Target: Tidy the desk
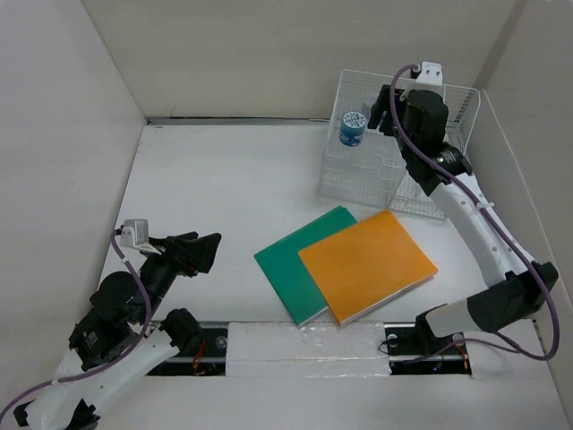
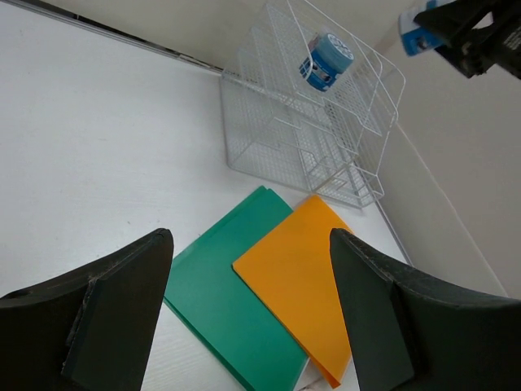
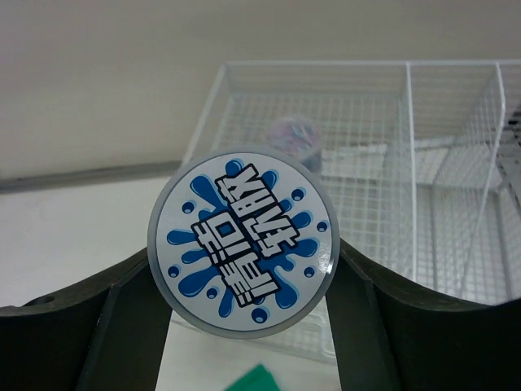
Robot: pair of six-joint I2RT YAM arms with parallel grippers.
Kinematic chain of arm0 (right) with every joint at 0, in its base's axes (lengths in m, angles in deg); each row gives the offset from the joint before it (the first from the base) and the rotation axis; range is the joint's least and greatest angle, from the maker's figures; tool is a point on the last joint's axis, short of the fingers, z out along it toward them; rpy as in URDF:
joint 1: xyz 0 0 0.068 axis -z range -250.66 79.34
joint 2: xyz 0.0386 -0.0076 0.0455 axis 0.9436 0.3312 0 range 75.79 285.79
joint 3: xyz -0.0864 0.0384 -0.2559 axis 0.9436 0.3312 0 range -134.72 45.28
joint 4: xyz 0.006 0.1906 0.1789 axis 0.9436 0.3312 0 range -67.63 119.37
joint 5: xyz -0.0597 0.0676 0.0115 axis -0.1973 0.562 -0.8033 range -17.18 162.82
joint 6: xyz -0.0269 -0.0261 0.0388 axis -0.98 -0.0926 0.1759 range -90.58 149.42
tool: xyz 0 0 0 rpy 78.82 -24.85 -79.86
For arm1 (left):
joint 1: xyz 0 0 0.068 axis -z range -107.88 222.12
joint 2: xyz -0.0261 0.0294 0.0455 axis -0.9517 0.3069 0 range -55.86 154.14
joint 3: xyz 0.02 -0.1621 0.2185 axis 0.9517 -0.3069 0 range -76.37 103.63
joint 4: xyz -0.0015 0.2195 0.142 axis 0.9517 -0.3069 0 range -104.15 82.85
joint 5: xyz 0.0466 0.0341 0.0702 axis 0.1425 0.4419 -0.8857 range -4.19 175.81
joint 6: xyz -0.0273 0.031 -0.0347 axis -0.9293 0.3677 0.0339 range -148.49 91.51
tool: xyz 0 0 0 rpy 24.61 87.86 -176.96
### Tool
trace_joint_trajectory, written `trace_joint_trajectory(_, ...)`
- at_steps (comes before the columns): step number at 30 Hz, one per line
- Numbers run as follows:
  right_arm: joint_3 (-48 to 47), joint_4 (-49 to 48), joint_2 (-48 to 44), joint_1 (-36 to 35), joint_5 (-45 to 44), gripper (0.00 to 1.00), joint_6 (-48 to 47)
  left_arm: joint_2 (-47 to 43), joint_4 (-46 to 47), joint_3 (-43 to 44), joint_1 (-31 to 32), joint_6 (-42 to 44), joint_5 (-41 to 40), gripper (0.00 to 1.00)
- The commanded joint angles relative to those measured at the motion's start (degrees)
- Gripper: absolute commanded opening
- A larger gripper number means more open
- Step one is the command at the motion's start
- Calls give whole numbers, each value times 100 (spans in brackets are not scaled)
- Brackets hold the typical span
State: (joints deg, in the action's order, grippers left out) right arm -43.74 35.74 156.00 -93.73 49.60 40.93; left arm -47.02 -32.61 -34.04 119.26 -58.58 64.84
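Observation:
My right gripper needs to move down into the rack (image 1: 394, 170) next and let go of the round tin there, because the mesh is empty between the second tin and the wire divider.
My right gripper (image 3: 244, 326) is shut on a round blue-and-white tin (image 3: 242, 242), its splash-print lid facing the wrist camera, and holds it above the white wire rack (image 1: 394, 170). In the left wrist view this tin (image 2: 413, 37) shows at the right gripper's tip. A second similar tin (image 1: 352, 129) sits in the rack's left part (image 2: 326, 62). An orange folder (image 1: 367, 264) lies partly over a green folder (image 1: 291, 269) on the white desk (image 1: 224, 179). My left gripper (image 1: 201, 244) is open and empty, hovering left of the folders.
Pale wall panels (image 1: 63, 134) close in the desk on the left, back and right. The rack stands at the back right corner. A white foam strip (image 1: 304, 345) runs along the near edge between the arm bases.

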Motion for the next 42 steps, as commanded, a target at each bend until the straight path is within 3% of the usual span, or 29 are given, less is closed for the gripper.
trace_joint_trajectory(1, -11, 351, 74, 495, 396, 58, 97, 127, 278, -49, 6, 108, 84, 74)
trace_joint_trajectory(11, -11, 474, 565, 953, 819, 58, 88, 197, 278, -40, 6, 117, 84, 74)
trace_joint_trajectory(20, 77, 254, 1050, 892, 732, 60, 18, 180, 260, -40, 6, 117, 67, 74)
trace_joint_trajectory(23, 60, 246, 1146, 892, 731, 66, 18, 153, 260, -49, 6, 108, 49, 74)
trace_joint_trajectory(28, 68, 254, 1112, 831, 749, 88, 71, 162, 251, -40, 6, 99, 41, 74)
trace_joint_trajectory(33, 86, 298, 559, 778, 802, 100, 115, 223, 278, -40, 6, 117, 76, 74)
trace_joint_trajectory(36, 279, 492, -110, 716, 802, 100, 238, 320, 313, -49, 6, 135, 137, 74)
trace_joint_trajectory(40, 1568, 535, -1417, 436, 618, 95, 702, 942, 462, -67, 6, 161, 610, 74)
trace_joint_trajectory(42, 2631, 684, -2293, 190, 302, 85, 1186, 1776, 532, -32, 6, -74, 1405, 73)
